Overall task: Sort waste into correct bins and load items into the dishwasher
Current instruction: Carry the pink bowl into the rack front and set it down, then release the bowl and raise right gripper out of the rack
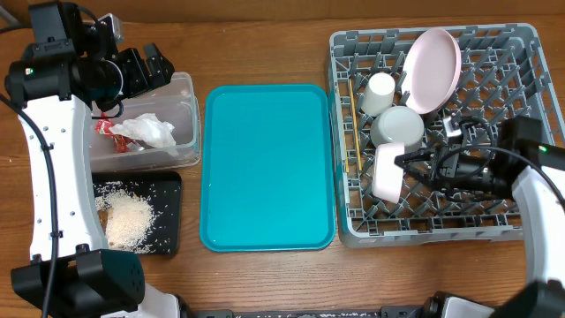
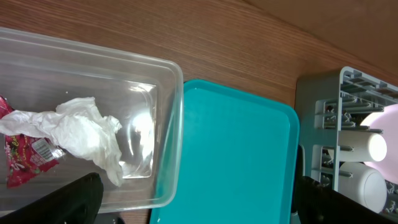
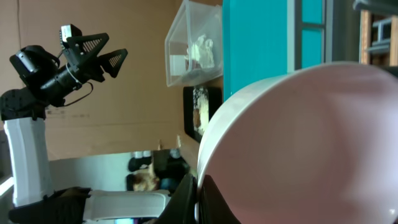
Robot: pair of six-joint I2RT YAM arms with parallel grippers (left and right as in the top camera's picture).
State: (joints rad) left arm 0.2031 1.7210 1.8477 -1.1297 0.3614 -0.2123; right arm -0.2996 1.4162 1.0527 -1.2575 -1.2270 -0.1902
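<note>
The right gripper lowers the small pink-white bowl [image 1: 387, 170] next onto the empty pegs of the dish rack below it, beside the greyish-white bowl. It then releases the pink-white bowl's rim on that free spot.
My right gripper [image 1: 408, 162] is shut on the rim of the small pink-white bowl [image 1: 387, 170], held on its side over the grey dish rack [image 1: 521, 221]; the jaws [image 3: 198, 200] pinch the bowl [image 3: 298, 137]. The rack holds a pink plate [image 1: 433, 69], a white cup [image 1: 380, 93], a greyish-white bowl [image 1: 397, 126] and chopsticks [image 1: 353, 124]. My left gripper [image 1: 146, 66] is open and empty above the clear tub [image 1: 190, 132], which holds the tissue [image 1: 146, 131] [image 2: 81, 134] and red wrapper [image 1: 106, 125] [image 2: 25, 158]. The black tray [image 1: 168, 212] holds rice [image 1: 128, 221].
The teal serving tray [image 1: 269, 168] lies bare between the tub and the rack; it also shows in the left wrist view [image 2: 236, 162]. The tub's rim [image 2: 174, 124] sits close to the tray's left edge. Wooden table shows around them.
</note>
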